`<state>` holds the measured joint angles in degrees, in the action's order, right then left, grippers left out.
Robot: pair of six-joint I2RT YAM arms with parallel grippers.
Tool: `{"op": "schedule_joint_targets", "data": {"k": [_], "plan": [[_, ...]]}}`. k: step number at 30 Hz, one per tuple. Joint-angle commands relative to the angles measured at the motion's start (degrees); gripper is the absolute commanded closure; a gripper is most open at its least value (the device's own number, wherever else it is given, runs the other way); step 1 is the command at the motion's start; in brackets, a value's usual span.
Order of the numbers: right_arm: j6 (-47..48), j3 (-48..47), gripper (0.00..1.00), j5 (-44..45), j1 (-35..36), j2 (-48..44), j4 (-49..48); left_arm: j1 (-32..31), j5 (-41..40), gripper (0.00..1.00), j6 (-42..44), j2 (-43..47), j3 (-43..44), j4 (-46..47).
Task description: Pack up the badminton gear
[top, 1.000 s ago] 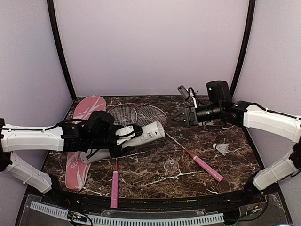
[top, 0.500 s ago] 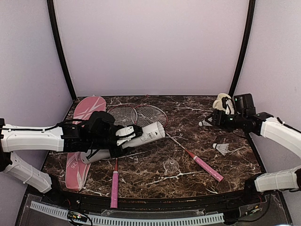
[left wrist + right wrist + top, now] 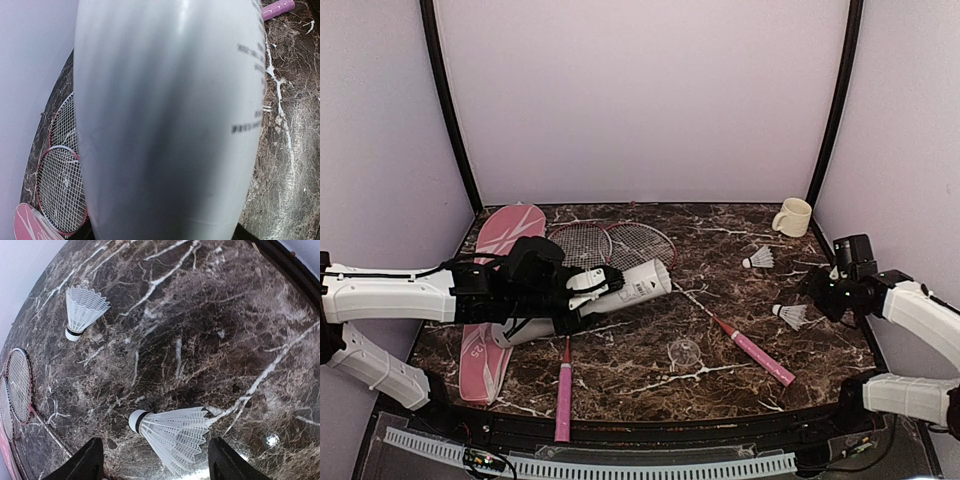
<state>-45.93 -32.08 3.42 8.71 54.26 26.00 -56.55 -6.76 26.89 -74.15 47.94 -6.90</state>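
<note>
The right gripper moves down and to the left in the top view onto the nearer shuttlecock's feathered rim [image 3: 801, 321] [image 3: 181, 462] next, as the rim lies below it and faces its open fingers.
My left gripper [image 3: 570, 300] is shut on the white tube [image 3: 632, 284], holding it slanted over the racquet shafts. The tube [image 3: 170, 125] fills the left wrist view. Two red-rimmed racquet heads [image 3: 610, 243] lie at the back, and their pink handles [image 3: 563, 400] [image 3: 760, 358] point forward. Under my left arm lies the pink racquet cover [image 3: 490, 300]. My right gripper [image 3: 159, 462] is open and low over a white shuttlecock [image 3: 175, 432], which lies on its side between the fingers. A second shuttlecock [image 3: 82, 310] lies farther back.
A cream mug [image 3: 792, 216] stands at the back right corner. A small clear cap [image 3: 685, 352] sits on the marble table [image 3: 650, 385] near the front middle. Black frame posts rise at both back corners.
My right arm swung from the back middle over to the right side and came down over the near shuttlecock, its jaws spreading wider. The left arm and tube stayed put.
</note>
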Motion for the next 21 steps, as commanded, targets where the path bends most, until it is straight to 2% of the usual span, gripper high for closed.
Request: {"op": "schedule_joint_targets", "data": {"k": [1,4,10,13,21], "plan": [[-2.2,2.6,0.32,-2.1,-0.8,1.1,-4.9,-0.6,-0.7,0.37,1.0,1.6,0.4,0.8],[-2.4,4.2,0.42,-4.9,-0.9,1.9,-9.1,-0.7,-1.0,0.37,1.0,1.6,0.4,0.7],[-3.0,6.7,0.61,-5.0,-1.0,3.0,-12.8,-0.8,-1.1,0.37,1.1,1.4,0.4,0.7],[-3.0,6.7,0.64,-4.7,-1.0,3.6,-13.1,-0.8,-1.0,0.37,1.1,1.2,0.4,0.7],[-3.1,7.5,0.66,-4.0,-1.0,4.3,-14.3,-0.9,-1.0,0.37,1.1,0.8,0.5,0.6]]}}
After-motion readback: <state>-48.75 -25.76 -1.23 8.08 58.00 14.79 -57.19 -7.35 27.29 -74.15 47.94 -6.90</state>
